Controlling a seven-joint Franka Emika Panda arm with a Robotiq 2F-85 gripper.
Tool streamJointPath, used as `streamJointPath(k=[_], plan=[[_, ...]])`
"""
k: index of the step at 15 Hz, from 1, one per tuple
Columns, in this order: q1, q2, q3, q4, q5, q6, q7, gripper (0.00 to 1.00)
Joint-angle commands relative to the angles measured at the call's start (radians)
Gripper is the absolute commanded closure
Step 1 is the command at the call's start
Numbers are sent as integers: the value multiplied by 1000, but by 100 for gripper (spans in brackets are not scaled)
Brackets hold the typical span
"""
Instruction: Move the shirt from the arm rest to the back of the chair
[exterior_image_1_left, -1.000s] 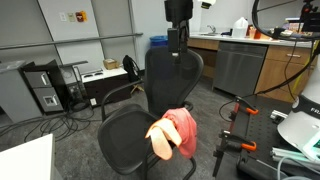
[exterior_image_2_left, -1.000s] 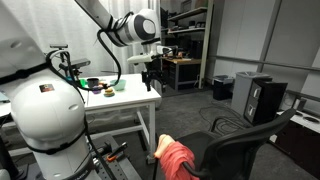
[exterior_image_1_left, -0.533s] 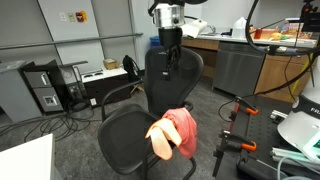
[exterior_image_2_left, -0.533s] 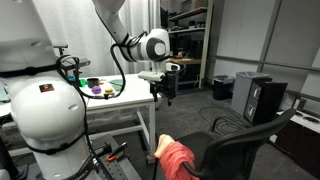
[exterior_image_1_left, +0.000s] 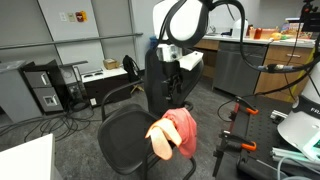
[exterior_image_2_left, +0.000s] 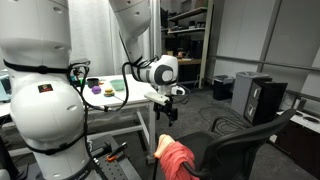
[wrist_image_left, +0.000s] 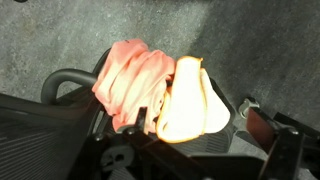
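My gripper moves down onto the shirt's pink upper folds next, fingers open. They lie well below it where the cloth bunches up over the arm rest.
A pink-red shirt with a pale inner side lies bunched over an arm rest of the black mesh office chair. It also shows in another exterior view and fills the middle of the wrist view. The chair's back stands upright with nothing on it. My gripper hangs in the air above the shirt, in front of the chair back, and points down. It appears open and empty in an exterior view. It is well apart from the shirt.
A white table with small coloured items stands behind the arm. A small dark cabinet and cables lie on the floor. A black stand with orange clamps is beside the chair. Counters and cabinets line the back wall.
The arm has come down and forward, so the gripper is lower and nearer the chair and shirt. The shirt and chair have not moved.
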Motion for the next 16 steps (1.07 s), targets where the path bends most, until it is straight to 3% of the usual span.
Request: streamJointPath(k=[1, 16], plan=[[-28, 141, -16, 78, 36, 23, -42, 0], [-25, 492, -99, 340, 24, 1, 68, 0]])
